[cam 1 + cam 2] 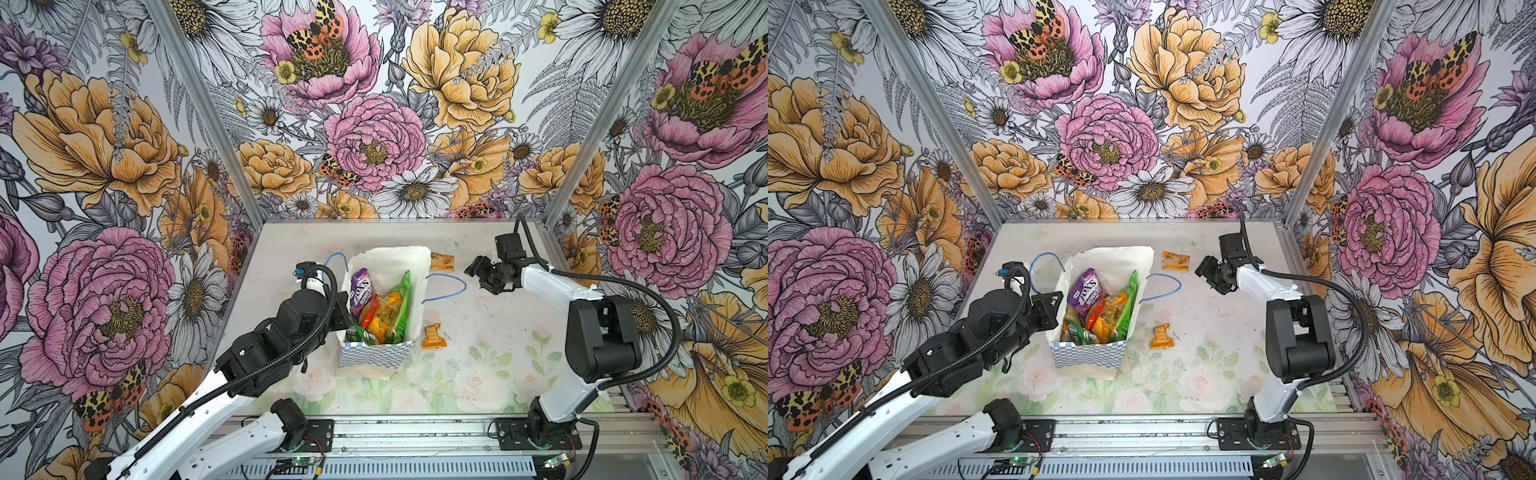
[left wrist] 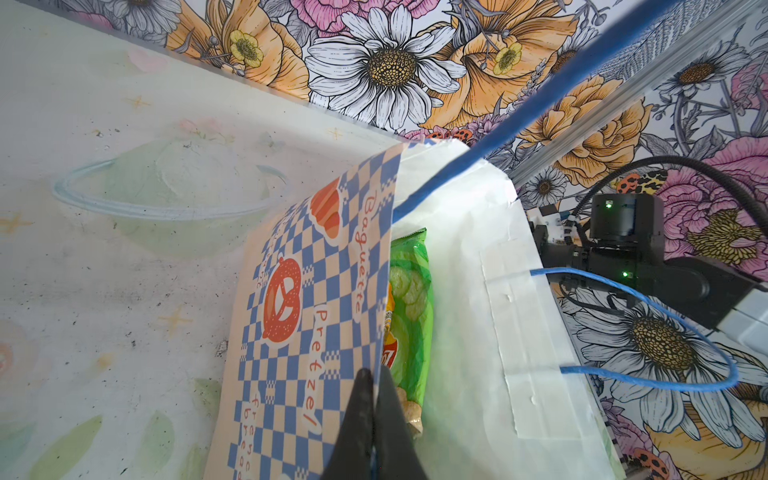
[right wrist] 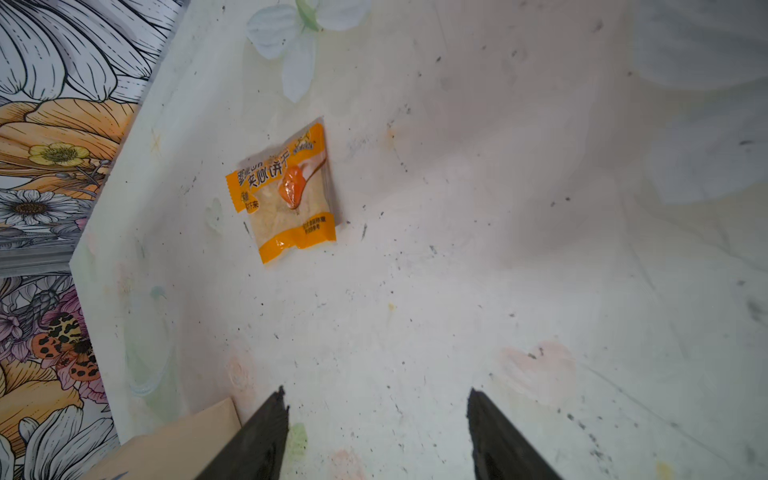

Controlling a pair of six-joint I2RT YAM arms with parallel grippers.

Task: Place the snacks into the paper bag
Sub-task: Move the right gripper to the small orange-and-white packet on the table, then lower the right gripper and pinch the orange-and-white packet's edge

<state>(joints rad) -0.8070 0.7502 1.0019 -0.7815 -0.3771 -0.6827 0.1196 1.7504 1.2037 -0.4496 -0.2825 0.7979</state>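
Note:
The right gripper moves down and outward next and closes on the near corner of the far sachet (image 1: 1170, 267), which lies below and outward of it, still outside the bag.
The paper bag (image 1: 390, 262) lies open in the middle of the table, its blue-and-white checkered side (image 1: 1088, 355) towards the front. Among the snacks inside are a purple Fox's packet (image 1: 360, 291) and a green packet (image 1: 402, 307) with red and orange-yellow ones between them. My left gripper (image 2: 375, 374) is shut on the bag's left wall (image 2: 316, 291), beside the green packet (image 2: 409, 311). One small orange sachet (image 1: 441, 261) lies right of the bag's far end, another (image 1: 433, 336) right of its near end. My right gripper (image 1: 478, 270) hovers open and empty (image 3: 376, 399), short of the far sachet (image 3: 286, 195).
A faint bowl-shaped print (image 2: 166, 199) shows on the table left of the bag. Blue cord handles (image 1: 446, 286) (image 1: 334, 259) trail out on both sides. Floral walls close in the table on three sides, and a metal rail (image 1: 415, 432) runs along the front.

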